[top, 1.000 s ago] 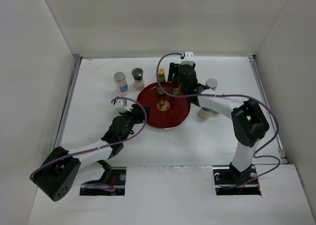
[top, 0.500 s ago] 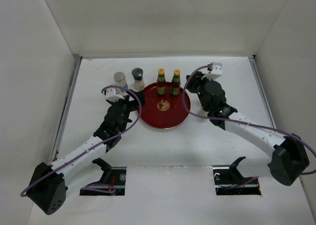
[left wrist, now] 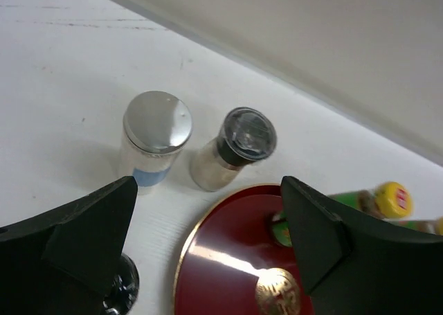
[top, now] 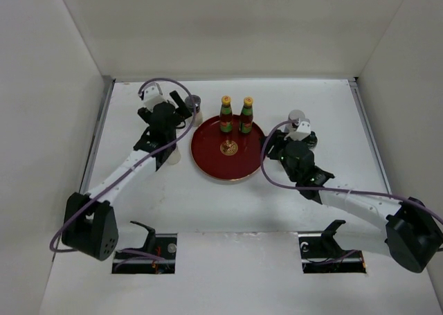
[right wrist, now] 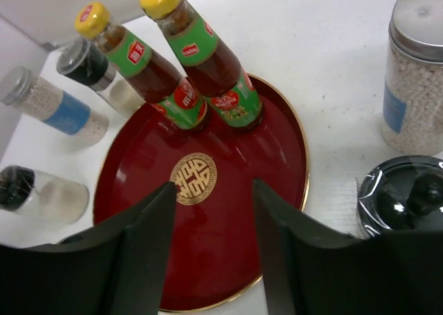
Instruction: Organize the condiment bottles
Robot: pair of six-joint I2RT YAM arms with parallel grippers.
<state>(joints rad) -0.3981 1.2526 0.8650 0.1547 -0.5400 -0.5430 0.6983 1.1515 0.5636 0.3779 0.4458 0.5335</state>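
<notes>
The left gripper lowers over the silver lid of the shaker jar [left wrist: 156,138] next, fingers open, as the jar stands upright beside the tray, its top uncovered.
Two slim red sauce bottles with yellow caps [top: 225,115] [top: 246,115] stand at the back of the round dark-red tray [top: 228,164]. They also show in the right wrist view [right wrist: 149,69] [right wrist: 208,55]. My left gripper [top: 181,114] is open and empty above the tray's back-left rim [left wrist: 181,259]. It is close to a silver-lidded shaker jar [left wrist: 156,138] and a black-lidded jar [top: 194,106] [left wrist: 235,145]. My right gripper [top: 268,147] is open and empty beside the tray's right rim [right wrist: 277,142].
A third jar with a black lid [top: 171,154] lies under my left arm. Right of the tray stand a silver-lidded jar of white grains [top: 296,117] [right wrist: 415,79] and a black-lidded jar [right wrist: 408,197]. White walls close in the back and both sides.
My left gripper swung from the tray's left side back toward the two shaker jars. My right gripper left the sauce bottles, swung right and came back toward the tray's right side.
</notes>
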